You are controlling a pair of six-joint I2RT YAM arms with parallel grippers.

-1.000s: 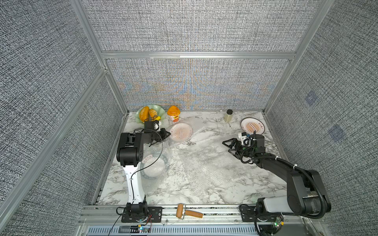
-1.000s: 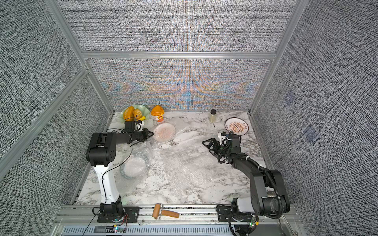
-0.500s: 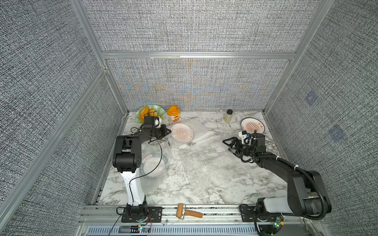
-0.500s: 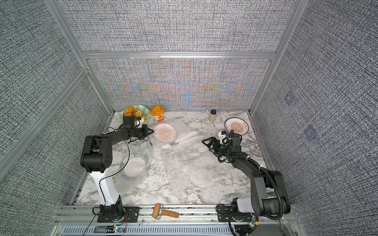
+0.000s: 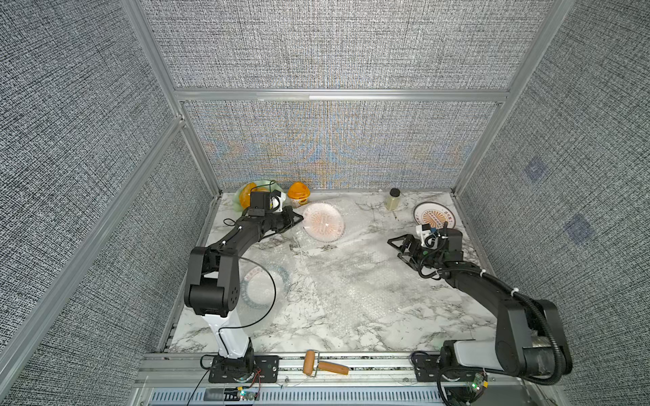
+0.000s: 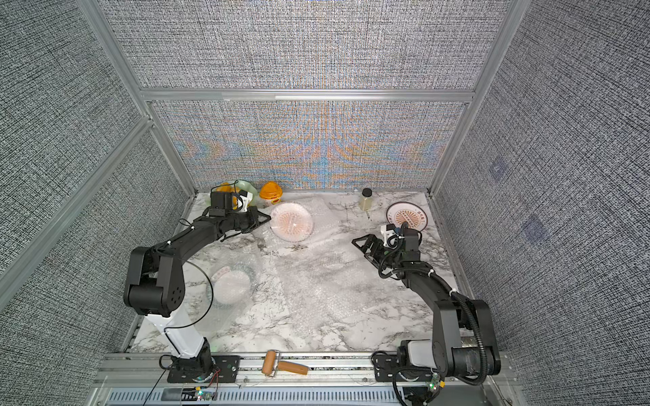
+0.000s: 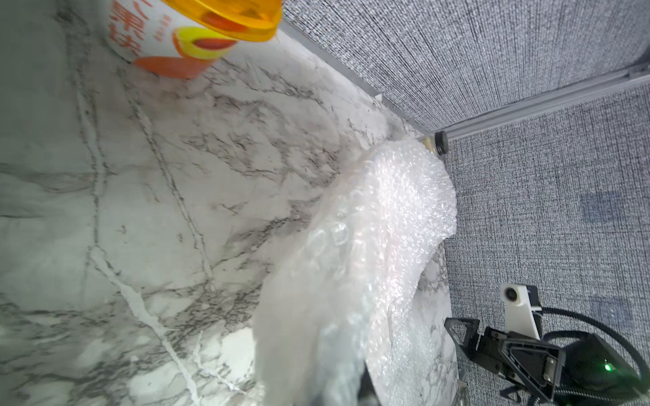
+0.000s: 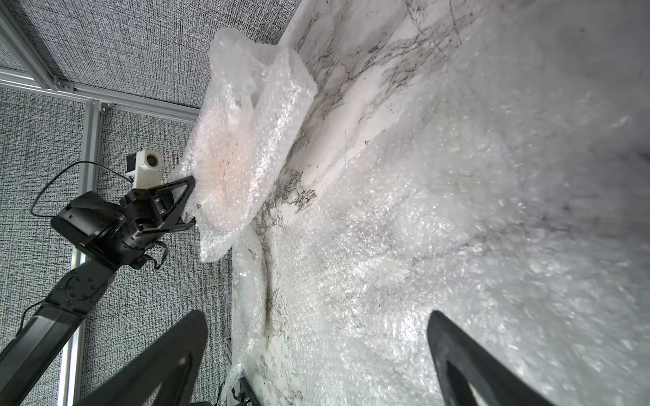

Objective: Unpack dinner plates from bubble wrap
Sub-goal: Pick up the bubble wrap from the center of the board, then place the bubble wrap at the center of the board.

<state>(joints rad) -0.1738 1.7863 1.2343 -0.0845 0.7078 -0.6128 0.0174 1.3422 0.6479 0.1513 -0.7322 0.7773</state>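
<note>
The flat bubble wrap sheet is below and back, so my left gripper should next move back and down to let go of the wrap's edge over it.
A dinner plate with an orange centre lies at the back left, still inside bubble wrap. My left gripper is shut on that wrap's edge, and the bundle is raised and tilted. The wrap hides its jaws in the left wrist view. A bare sunburst plate rests at the back right. A teal-rimmed plate sits wrapped beside the left arm. My right gripper hangs open and empty over a flat bubble wrap sheet.
A pale green dish with bread and an orange-lidded cup stand at the back left corner. A small bottle stands at the back. A wooden roller lies on the front rail.
My left arm has drawn its elbow back towards the front, lifting its gripper and the wrapped plate and bringing them slightly to the right. The right arm has hardly moved.
</note>
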